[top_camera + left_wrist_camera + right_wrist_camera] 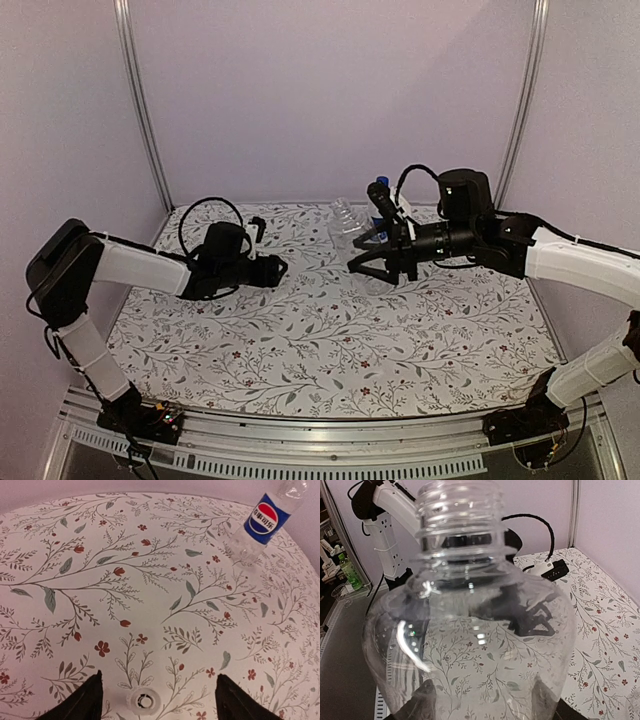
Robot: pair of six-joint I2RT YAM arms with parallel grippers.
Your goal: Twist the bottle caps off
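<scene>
The clear bottle's ungripped neck end is above and, in the top view, to the right. I will raise my left gripper, level it and bring it across onto that end.
The plain clear bottle fills the right wrist view. Its threaded neck is bare, with no cap on it. My right gripper is shut on its body, a finger on each side, and holds it above the cloth. A pale cap lies open side up on the cloth, between the spread fingers of my open left gripper. The Pepsi bottle stands at the back. Its blue cap is still on it and shows just behind the right gripper.
A floral cloth covers the table. Metal frame posts and plain walls close in the back and sides. The left gripper hovers left of centre, pointing down at the cloth.
</scene>
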